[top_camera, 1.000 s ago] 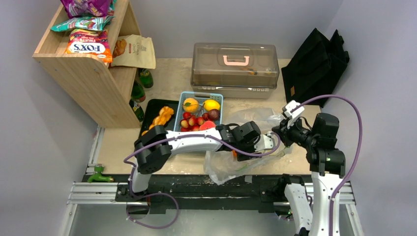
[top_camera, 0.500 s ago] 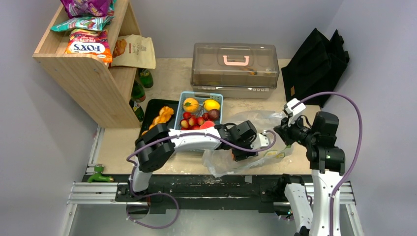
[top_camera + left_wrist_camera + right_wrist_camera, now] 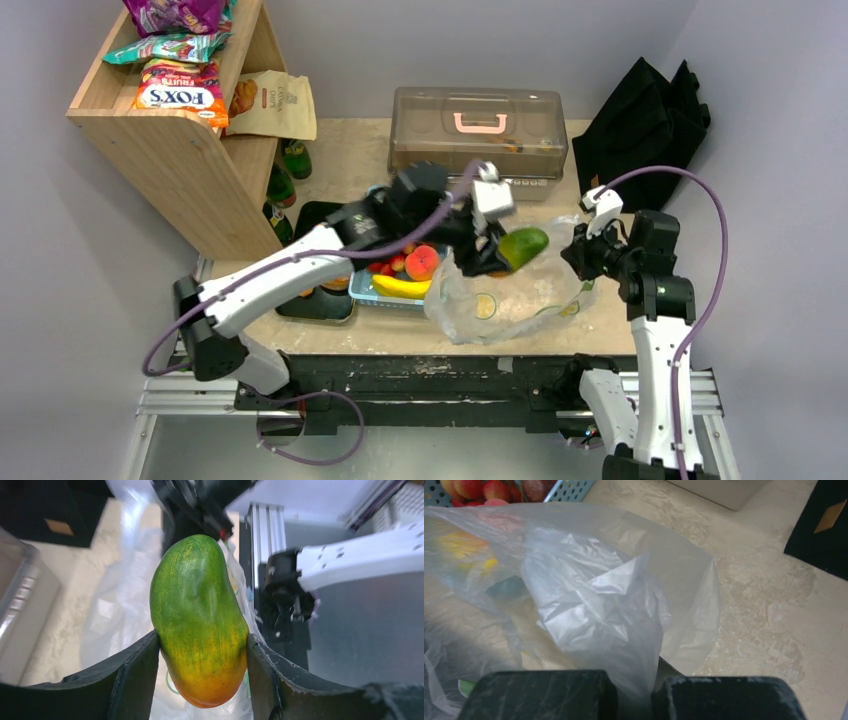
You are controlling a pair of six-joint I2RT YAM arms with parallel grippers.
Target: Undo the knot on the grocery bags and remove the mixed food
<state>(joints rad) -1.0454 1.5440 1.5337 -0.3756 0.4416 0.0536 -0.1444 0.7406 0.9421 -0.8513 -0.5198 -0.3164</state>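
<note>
I need to swing my left gripper to the left in the top view and lower the mango beside the peach (image 3: 422, 262), because the blue basket (image 3: 362, 290) already has fruit in it.
The clear grocery bag (image 3: 520, 300) lies open on the table's near right, and no knot shows on it. My left gripper (image 3: 503, 250) hangs above the bag, shut on a green-and-yellow mango (image 3: 524, 245). In the left wrist view the mango (image 3: 200, 615) sits tight between both black fingers (image 3: 135, 680), with the bag's plastic below. My right gripper (image 3: 581, 262) is shut on the bag's right edge; its wrist view shows bunched plastic (image 3: 589, 595) pinched between the jaws. More of the mixed food lies in the blue basket (image 3: 362, 290): a banana (image 3: 400, 287), a peach (image 3: 422, 262) and red fruits.
A black tray (image 3: 320, 305) lies left of the basket, partly under my left arm. Behind stand a clear lidded box with a pink handle (image 3: 478, 135), a wooden shelf (image 3: 180, 160) holding snack bags, green bottles (image 3: 292, 160) and a black fabric bag (image 3: 640, 125).
My left arm has risen out of the bag and swung back toward the clear box, carrying the mango. A banana now shows in the basket. The right gripper keeps its hold on the bag.
</note>
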